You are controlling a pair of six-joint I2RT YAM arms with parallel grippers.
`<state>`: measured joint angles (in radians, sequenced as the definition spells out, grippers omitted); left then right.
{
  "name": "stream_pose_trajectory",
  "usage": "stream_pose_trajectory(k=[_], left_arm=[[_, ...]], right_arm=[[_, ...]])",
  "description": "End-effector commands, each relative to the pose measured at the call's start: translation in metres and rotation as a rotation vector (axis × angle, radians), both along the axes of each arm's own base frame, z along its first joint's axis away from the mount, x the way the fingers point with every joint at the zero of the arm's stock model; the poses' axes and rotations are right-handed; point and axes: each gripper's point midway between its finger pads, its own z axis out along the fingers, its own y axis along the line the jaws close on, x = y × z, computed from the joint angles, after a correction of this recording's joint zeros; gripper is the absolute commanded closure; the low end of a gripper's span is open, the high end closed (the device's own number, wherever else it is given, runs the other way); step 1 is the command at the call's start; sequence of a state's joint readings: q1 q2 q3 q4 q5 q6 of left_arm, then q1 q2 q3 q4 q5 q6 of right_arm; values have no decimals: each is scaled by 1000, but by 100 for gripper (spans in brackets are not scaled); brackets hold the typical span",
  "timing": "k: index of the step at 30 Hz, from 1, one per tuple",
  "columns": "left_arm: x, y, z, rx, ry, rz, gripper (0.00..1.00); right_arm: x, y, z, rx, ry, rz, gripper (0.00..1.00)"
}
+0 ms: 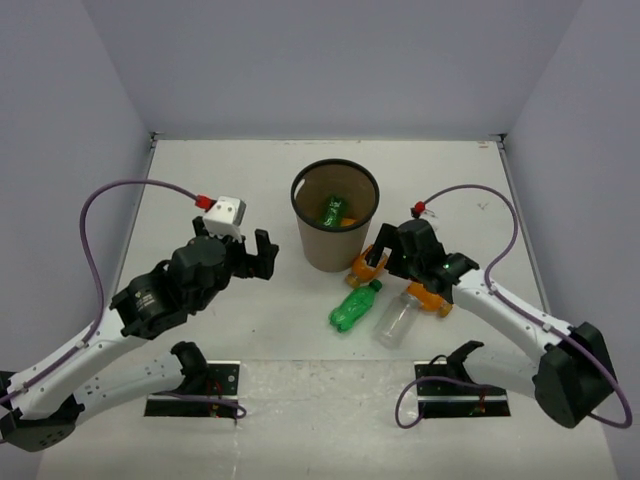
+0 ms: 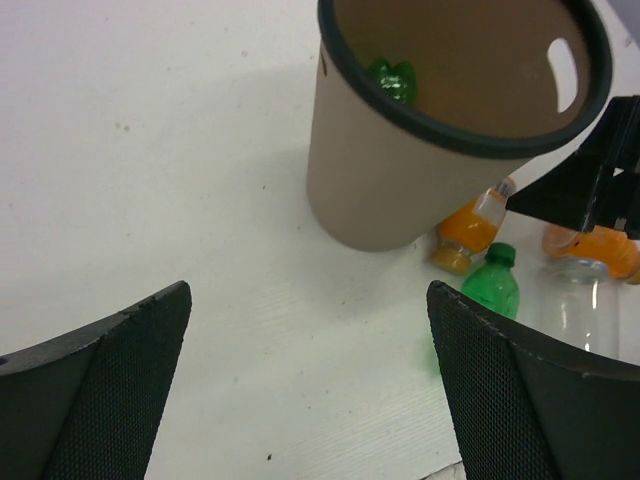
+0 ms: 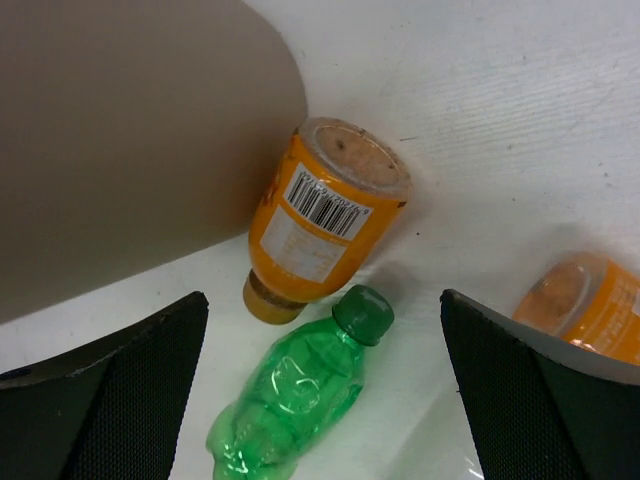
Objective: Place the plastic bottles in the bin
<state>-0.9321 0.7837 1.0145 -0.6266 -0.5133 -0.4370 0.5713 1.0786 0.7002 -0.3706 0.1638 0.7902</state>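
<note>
I need to lower my right gripper and move it outward, with its open fingers on both sides of the orange bottle's wide body (image 1: pixel 367 263) (image 3: pixel 326 222) beside the bin. The green bottle's cap crowds the orange bottle's neck.
The brown bin (image 1: pixel 322 250) stands mid-table with a green bottle (image 1: pixel 330 212) and an orange one (image 1: pixel 349 221) inside. On the table to its right lie an orange bottle (image 1: pixel 363 267), a crushed green bottle (image 1: pixel 354 306), a clear bottle (image 1: pixel 394 321) and a second orange bottle (image 1: pixel 431 298). My right gripper (image 1: pixel 372 268) is open and hovers over the first orange bottle (image 3: pixel 322 220) and the green bottle (image 3: pixel 295 395), holding nothing. My left gripper (image 1: pixel 258 268) is open and empty, left of the bin (image 2: pixel 370 190).
The enclosure's walls stand at the left, right and back. The bin's wall (image 3: pixel 120 140) is close on the right gripper's left. Two black base plates (image 1: pixel 195 403) lie at the near edge.
</note>
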Motion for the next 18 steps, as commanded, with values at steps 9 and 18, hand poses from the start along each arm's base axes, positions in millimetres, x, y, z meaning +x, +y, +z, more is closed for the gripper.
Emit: stream_pose_trajectory(k=[9, 18], left_arm=[[-15, 23, -37, 29, 5, 5, 0], [-15, 20, -41, 40, 17, -4, 0]], right_arm=[[47, 18, -36, 10, 35, -160, 1], [53, 15, -61, -36, 76, -182, 16]])
